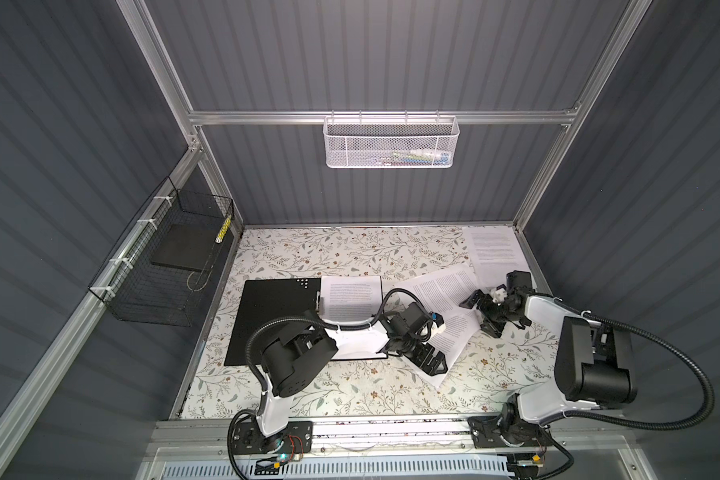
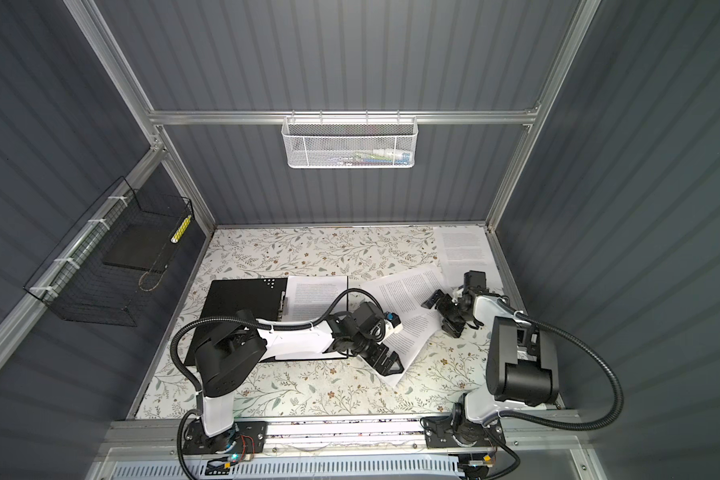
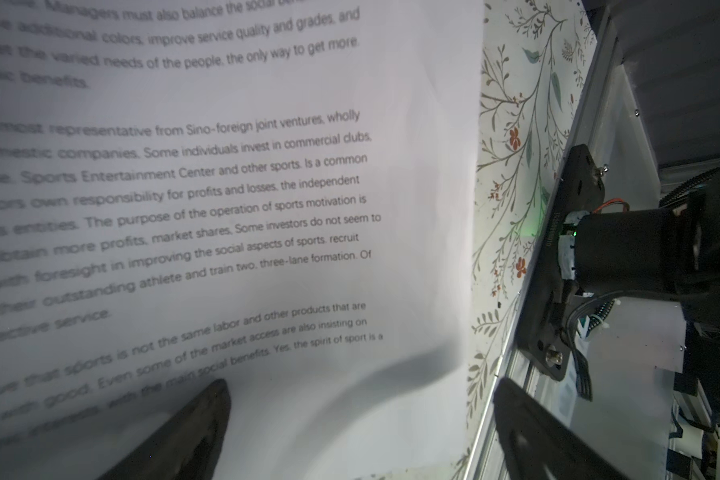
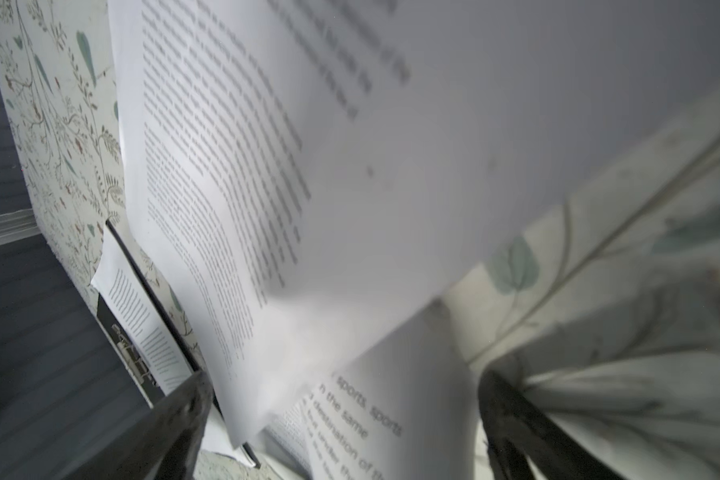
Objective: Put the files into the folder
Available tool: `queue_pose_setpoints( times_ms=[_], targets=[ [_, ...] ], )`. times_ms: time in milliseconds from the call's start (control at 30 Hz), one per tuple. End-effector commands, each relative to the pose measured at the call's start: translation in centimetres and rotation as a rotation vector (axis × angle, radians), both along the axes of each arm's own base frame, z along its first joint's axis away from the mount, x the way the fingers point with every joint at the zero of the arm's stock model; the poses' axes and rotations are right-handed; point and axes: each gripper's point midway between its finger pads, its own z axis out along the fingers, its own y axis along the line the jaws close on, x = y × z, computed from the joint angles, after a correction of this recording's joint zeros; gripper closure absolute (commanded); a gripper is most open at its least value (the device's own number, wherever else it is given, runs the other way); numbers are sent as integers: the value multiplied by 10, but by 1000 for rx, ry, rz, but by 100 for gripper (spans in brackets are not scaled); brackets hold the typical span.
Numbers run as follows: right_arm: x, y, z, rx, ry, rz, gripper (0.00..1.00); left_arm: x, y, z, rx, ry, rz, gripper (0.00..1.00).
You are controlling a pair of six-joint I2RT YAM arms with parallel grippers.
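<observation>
My right gripper will move back and close on the front sheet's uncovered side edge [image 1: 467, 339] [image 4: 465, 408], because the middle sheet overlaps the front sheet between my fingers.
The folder [image 1: 273, 320] lies open at the left of the table, black inside, with one printed sheet [image 1: 350, 299] on its right half. Three more sheets lie loose to the right: one at the middle [image 1: 439, 286], one nearer the front [image 1: 454, 345], and one in the far right corner [image 1: 495, 249]. My left gripper [image 1: 439, 368] is open low over the front sheet [image 3: 267, 187], one finger [image 3: 196, 428] above the paper. My right gripper [image 1: 476, 313] is open beside the middle and front sheets [image 4: 350, 166], whose edges reach between its jaws. The folder's edge [image 4: 154, 307] shows beyond them.
A black wire basket [image 1: 163, 266] holding a dark slab hangs on the left wall. A white mesh basket [image 1: 391, 143] hangs on the back rail. Aluminium frame posts border the floral table [image 1: 329, 249]. The right arm's base [image 3: 624, 249] stands close to the sheet's front edge.
</observation>
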Motion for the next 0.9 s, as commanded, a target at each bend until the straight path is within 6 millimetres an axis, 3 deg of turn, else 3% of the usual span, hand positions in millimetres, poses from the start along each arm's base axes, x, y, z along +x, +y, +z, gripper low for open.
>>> queue_pose_setpoints(
  times_ms=[0,200,367,700,867],
  targets=[
    [-15,13,2,69,-13,5,1,-32,56,-79,303,141,5,0],
    [-21,26,13,163,-115,-37,1,-32,56,-82,304,147,5,0],
    [-25,28,11,190,-166,-92,1,-32,56,-82,303,148,4,0],
    [-44,38,-4,186,-188,-173,27,-33,55,-82,299,153,7,0],
    [-52,32,-4,167,-200,-246,37,-33,54,-82,298,154,8,0]
  ],
)
